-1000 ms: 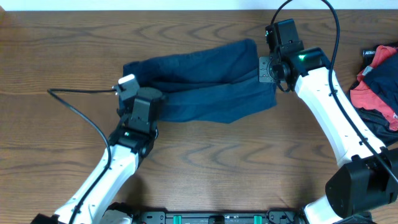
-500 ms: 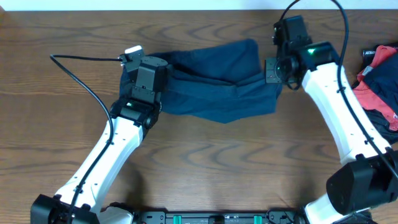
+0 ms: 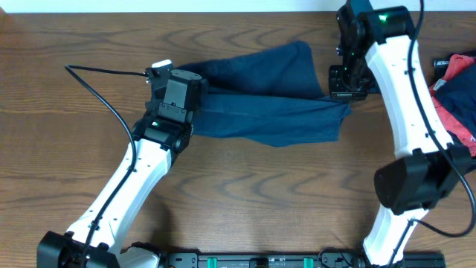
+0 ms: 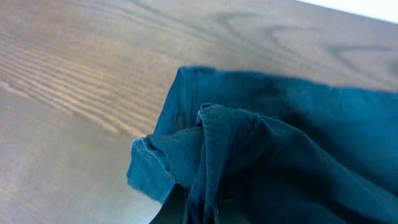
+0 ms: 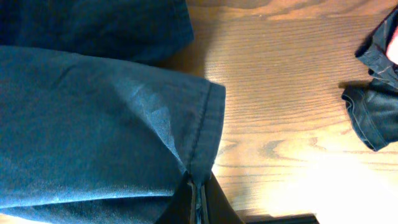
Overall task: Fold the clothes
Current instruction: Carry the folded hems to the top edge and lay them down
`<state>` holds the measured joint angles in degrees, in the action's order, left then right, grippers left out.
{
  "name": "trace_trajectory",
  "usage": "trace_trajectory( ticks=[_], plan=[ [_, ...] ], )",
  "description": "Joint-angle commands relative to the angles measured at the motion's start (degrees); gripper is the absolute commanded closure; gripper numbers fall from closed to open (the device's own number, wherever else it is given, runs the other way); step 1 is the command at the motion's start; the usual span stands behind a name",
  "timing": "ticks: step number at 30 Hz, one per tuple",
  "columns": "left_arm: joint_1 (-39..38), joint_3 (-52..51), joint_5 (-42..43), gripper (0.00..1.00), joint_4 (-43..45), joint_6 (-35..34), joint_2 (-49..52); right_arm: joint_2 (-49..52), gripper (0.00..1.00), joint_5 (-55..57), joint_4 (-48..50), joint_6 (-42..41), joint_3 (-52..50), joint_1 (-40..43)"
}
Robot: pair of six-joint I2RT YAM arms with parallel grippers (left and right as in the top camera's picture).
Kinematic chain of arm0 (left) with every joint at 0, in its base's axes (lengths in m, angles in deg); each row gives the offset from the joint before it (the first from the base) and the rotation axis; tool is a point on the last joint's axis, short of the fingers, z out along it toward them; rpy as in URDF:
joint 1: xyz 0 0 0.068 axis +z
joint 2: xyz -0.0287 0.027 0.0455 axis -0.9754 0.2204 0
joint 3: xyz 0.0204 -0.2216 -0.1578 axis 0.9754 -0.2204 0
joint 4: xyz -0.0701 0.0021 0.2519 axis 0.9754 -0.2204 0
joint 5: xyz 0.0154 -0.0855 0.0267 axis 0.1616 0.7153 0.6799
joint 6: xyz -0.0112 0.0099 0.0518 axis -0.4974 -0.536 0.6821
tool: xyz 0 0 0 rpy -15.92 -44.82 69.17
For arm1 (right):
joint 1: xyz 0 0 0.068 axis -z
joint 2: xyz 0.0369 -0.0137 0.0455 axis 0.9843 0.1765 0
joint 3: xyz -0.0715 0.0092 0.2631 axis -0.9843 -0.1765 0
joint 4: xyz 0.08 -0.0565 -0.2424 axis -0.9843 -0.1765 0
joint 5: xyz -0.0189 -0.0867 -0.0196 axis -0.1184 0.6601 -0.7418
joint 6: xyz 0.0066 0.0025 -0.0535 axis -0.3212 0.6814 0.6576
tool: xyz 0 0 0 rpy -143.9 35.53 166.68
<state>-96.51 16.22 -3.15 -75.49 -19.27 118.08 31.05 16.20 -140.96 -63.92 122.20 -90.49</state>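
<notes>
Next, my left gripper carries the held end outward and down over the lower layer's uncovered far edge [image 3: 207, 68] [image 4: 214, 83], then releases it.
The dark navy blue shorts [image 3: 260, 104] lie stretched across the middle of the wooden table, partly lifted between both arms. My left gripper [image 3: 180, 88] is shut on the shorts' left end; in the left wrist view bunched navy cloth [image 4: 249, 155] rises out of the jaws. My right gripper [image 3: 347, 88] is shut on the shorts' right end; in the right wrist view the stitched hem [image 5: 208, 134] runs straight into the closed jaws [image 5: 199, 202]. A lower layer of the shorts [image 5: 93, 25] lies on the table behind.
A pile of other clothes, red and dark [image 3: 454, 97], lies at the table's right edge; a dark piece of it shows in the right wrist view [image 5: 373, 112]. A black cable [image 3: 97, 112] trails left of the left arm. Bare wood surrounds the shorts.
Both grippers have moved toward the far side with the shorts held. The right gripper has also shifted right, pulling the cloth out longer; the left rose a little, still holding the left end.
</notes>
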Motion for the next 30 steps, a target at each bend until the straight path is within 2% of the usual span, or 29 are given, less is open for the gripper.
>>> trace_trajectory(
  ticks=[1, 6, 13, 16, 30],
  plan=[
    [0.33, 2.6, -1.2, 0.94, -1.92, 0.33, 0.22, 1.68, 0.99, 1.92, -0.76, 1.14, 2.29, 0.46],
    [0.94, 2.62, -1.07, 0.94, -2.45, 0.28, 0.28, 1.88, 0.99, 1.88, -0.83, 1.16, 2.29, 0.46],
    [7.39, 2.89, 9.29, 0.94, -1.11, -0.13, 2.91, 1.9, 0.99, 1.68, -0.85, 1.22, 2.29, 0.48],
    [9.33, 4.07, 10.62, 0.94, -1.79, 0.17, 5.16, 1.92, 0.99, 1.49, -0.9, 1.81, 2.29, 0.48],
    [9.97, 20.0, 11.67, 0.94, -12.41, 3.32, 14.64, 3.93, 0.99, 0.61, -1.97, 2.51, 2.29, 0.48]
  ],
)
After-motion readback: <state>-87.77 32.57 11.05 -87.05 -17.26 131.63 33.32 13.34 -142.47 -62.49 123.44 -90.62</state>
